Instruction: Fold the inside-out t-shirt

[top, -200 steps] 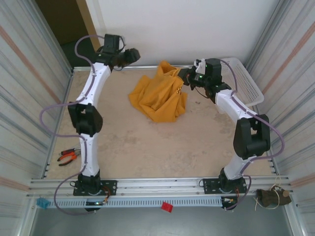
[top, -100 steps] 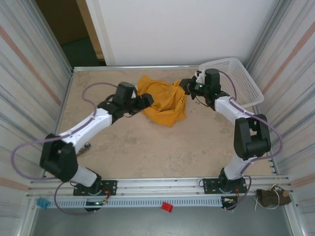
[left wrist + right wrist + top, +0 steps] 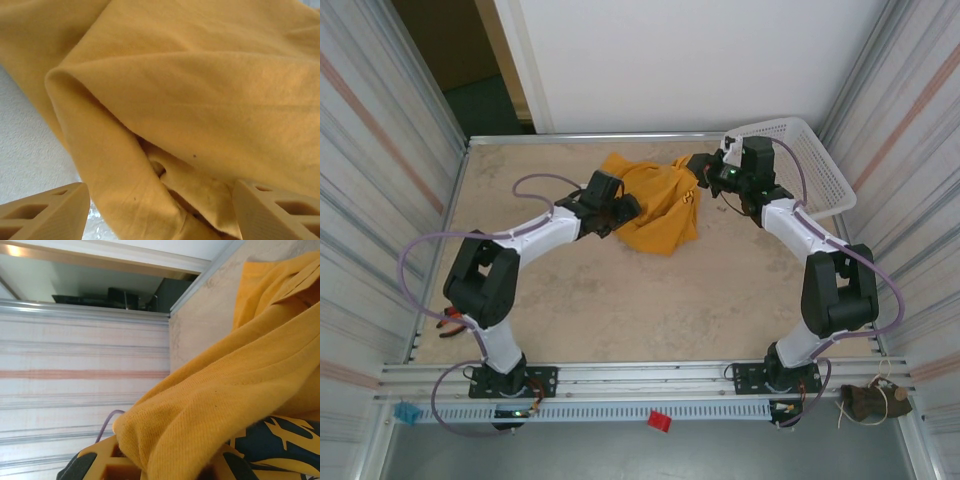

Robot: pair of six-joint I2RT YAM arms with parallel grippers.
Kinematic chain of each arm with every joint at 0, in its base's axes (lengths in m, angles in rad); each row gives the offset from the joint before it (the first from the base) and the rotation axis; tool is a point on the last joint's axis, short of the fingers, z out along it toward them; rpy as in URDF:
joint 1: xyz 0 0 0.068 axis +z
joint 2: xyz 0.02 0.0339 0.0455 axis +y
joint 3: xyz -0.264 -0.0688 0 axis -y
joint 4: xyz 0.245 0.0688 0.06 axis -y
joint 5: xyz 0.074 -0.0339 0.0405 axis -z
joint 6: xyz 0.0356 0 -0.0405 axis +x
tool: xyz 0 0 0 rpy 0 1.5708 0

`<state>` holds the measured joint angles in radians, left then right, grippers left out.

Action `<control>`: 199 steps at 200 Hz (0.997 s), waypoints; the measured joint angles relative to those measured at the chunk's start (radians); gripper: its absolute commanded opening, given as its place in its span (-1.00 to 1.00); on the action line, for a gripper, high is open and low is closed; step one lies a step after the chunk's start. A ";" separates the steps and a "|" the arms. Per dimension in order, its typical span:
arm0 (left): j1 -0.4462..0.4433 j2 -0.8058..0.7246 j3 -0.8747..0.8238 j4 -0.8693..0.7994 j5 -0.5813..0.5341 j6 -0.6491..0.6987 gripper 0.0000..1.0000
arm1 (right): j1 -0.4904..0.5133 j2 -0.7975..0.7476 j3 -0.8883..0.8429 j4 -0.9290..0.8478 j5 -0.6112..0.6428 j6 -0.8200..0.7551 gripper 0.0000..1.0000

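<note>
I should lower my open left gripper onto the folded corner of the t-shirt (image 3: 137, 192) and close it, because that corner is just below it, between the spread fingers.
The inside-out t-shirt (image 3: 658, 205) is a crumpled mustard-yellow heap at the back middle of the table. My right gripper (image 3: 700, 172) is shut on its upper right edge. In the right wrist view the cloth (image 3: 235, 390) drapes over the gripper (image 3: 165, 467), and dark print (image 3: 280, 440) shows beside it. My left gripper (image 3: 626, 208) is pressed against the heap's left side. In the left wrist view the left gripper (image 3: 160, 212) is open, its fingertips (image 3: 45, 212) spread wide on either side of a thick fold of the shirt (image 3: 165, 115).
A white basket (image 3: 812, 165) stands at the back right corner, just behind the right arm. Pliers (image 3: 454, 322) lie at the table's left edge. Striped walls close in on both sides. Bare tabletop (image 3: 650, 300) stretches in front of the shirt.
The left arm swung from the back left corner down to the shirt's left side and its jaws opened wider. The right gripper kept its hold while the heap sank flatter.
</note>
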<state>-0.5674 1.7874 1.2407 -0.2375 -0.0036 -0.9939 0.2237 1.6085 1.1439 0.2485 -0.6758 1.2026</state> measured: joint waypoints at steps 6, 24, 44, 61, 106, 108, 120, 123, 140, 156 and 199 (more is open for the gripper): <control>-0.002 0.008 0.004 -0.002 -0.006 -0.006 0.43 | 0.000 0.000 0.000 0.003 0.000 0.002 -1.00; -0.016 0.030 0.009 -0.012 -0.033 -0.029 0.39 | 0.000 0.000 0.000 0.013 0.000 0.008 -1.00; -0.039 0.037 0.009 -0.032 -0.058 -0.052 0.36 | 0.000 0.000 0.000 0.014 0.000 0.020 -1.00; -0.050 0.039 0.009 -0.030 -0.063 -0.069 0.35 | -0.002 0.000 0.000 0.014 -0.001 0.021 -1.00; -0.054 0.132 0.047 -0.026 -0.061 -0.085 0.05 | -0.002 -0.001 0.000 0.015 -0.001 0.028 -1.00; -0.054 0.135 0.048 -0.026 -0.060 -0.086 0.02 | -0.002 -0.001 0.000 0.015 -0.001 0.029 -1.00; -0.054 0.147 0.048 -0.027 -0.058 -0.086 -0.14 | -0.003 -0.003 0.000 0.015 -0.001 0.029 -1.00; -0.054 0.147 0.047 -0.026 -0.058 -0.092 -0.18 | -0.003 -0.003 0.000 0.015 -0.001 0.029 -1.00; -0.054 0.144 0.045 -0.022 -0.058 -0.085 -0.79 | -0.008 -0.007 0.000 0.016 -0.002 0.033 -1.00; -0.048 0.136 0.044 -0.020 -0.060 -0.067 -1.00 | -0.016 -0.019 0.000 0.013 -0.002 0.040 -1.00; -0.002 -0.025 0.019 -0.032 -0.089 0.134 -1.00 | -0.054 -0.167 -0.108 -0.068 0.029 -0.040 -1.00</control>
<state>-0.5697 1.7622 1.2594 -0.2691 -0.0921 -0.8597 0.1699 1.4418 1.0355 0.1806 -0.6472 1.1622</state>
